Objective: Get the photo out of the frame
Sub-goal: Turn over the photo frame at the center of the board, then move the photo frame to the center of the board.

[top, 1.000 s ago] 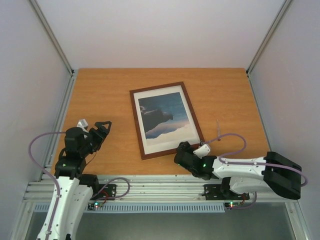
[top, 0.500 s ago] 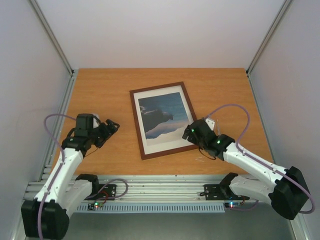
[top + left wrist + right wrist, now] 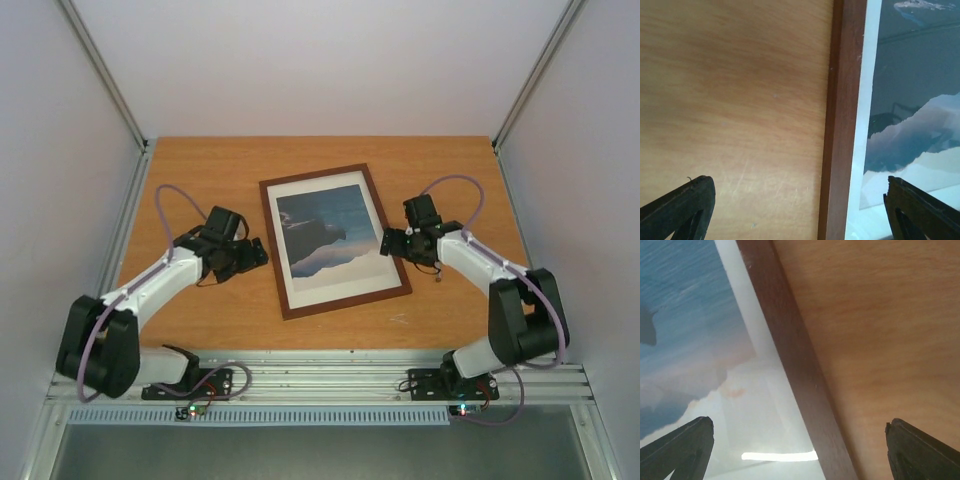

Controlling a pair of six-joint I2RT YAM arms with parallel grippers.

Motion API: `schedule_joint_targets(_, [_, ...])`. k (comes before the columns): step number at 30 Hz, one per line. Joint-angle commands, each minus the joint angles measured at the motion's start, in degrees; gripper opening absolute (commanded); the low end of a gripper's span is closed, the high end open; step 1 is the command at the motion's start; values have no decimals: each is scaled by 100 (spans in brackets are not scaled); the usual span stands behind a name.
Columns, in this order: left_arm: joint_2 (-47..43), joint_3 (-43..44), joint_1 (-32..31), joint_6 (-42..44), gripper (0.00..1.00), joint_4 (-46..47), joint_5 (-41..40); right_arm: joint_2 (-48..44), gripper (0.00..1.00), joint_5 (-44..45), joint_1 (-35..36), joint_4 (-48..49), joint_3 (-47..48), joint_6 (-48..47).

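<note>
My right gripper moves down next, turning slightly to match the slant of the frame's side bar (image 3: pixel 401 267) (image 3: pixel 831 447) below it between the open fingers, and closes.
The dark reddish-brown frame (image 3: pixel 288 292) lies flat in the middle of the table, face up, with the blue-and-white mountain photo (image 3: pixel 328 238) inside it behind a pale border. My left gripper (image 3: pixel 260 255) is open and low over the frame's left rail (image 3: pixel 840 150); one finger is over the table, the other over the picture. My right gripper (image 3: pixel 388 243) is open and low over the frame's right rail (image 3: pixel 795 380), one finger over the picture, the other over the table. Neither holds anything.
The orange-brown wooden table (image 3: pixel 200 180) is walled by pale panels on three sides. An aluminium rail (image 3: pixel 330 375) with both arm bases runs along the near edge. A purple cable (image 3: pixel 455 185) loops above the right wrist.
Both arms have swung inward from the near table edge. The left gripper has come to the frame's left rail and the right gripper to its right rail. The frame has not moved.
</note>
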Motion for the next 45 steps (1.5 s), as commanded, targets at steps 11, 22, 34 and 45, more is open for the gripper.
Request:
schedule_joint_targets(11, [1925,1379,-574,522,90,118,-730,1906,80,-402,-243,-283,1509,-1370])
schedule_joint_targets(22, [2725,1892,-606,605,87,65,-821,2493,66,-340,-238,-470,1978,-1575])
schedule_joint_targets(34, [2898,1992,-794,689,65,68,-643,1744,40,-285,-239,-456,1060,-1268])
schedule_joint_targets(45, [2973,2097,-1078,682,50,-57,-869,939,17,-209,-138,-585,356,-929])
